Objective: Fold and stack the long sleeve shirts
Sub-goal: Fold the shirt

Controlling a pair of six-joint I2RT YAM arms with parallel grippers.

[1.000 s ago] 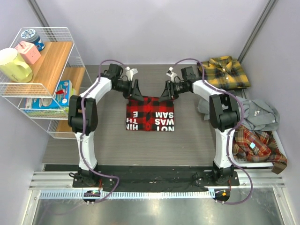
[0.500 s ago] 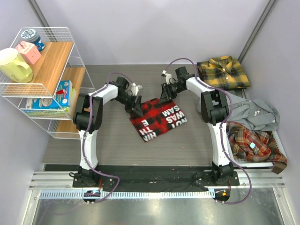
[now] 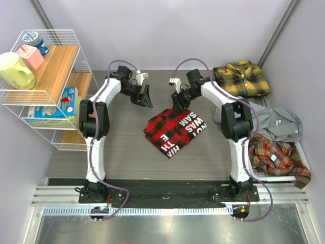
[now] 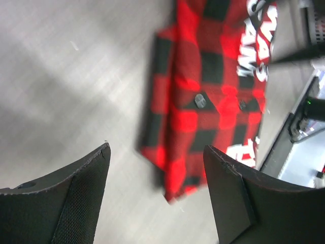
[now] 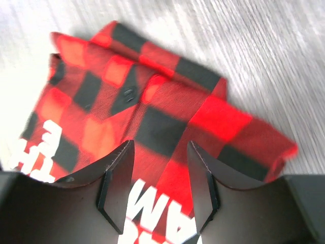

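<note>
My left gripper moves back, to the right in the top view and down onto the shirt's unlettered edge next, since the gripper hangs open off the cloth.
The folded red-and-black check shirt (image 3: 170,133) with white lettering lies askew on the grey table. My left gripper (image 3: 147,96) hangs open behind and left of it, off the cloth. In the left wrist view the shirt (image 4: 203,76) lies ahead of the gripper (image 4: 157,188), with only a corner of it seen between the fingers (image 4: 76,203). My right gripper (image 3: 179,105) is open over the shirt's far edge. In the right wrist view the gripper (image 5: 158,183) hangs above the cloth (image 5: 152,96), gripping nothing. The yellow-and-black plaid shirt (image 3: 242,79) lies folded at the back right.
A grey shirt (image 3: 280,124) and an orange-brown plaid shirt (image 3: 277,157) are heaped in a white tray (image 3: 299,147) on the right. A wire shelf (image 3: 56,35) on the left holds a yellow pitcher (image 3: 15,71) and boxes.
The red shirt has turned further and slid a little towards the front. Both grippers have opened and let go of it. The left gripper has drawn back off the cloth.
</note>
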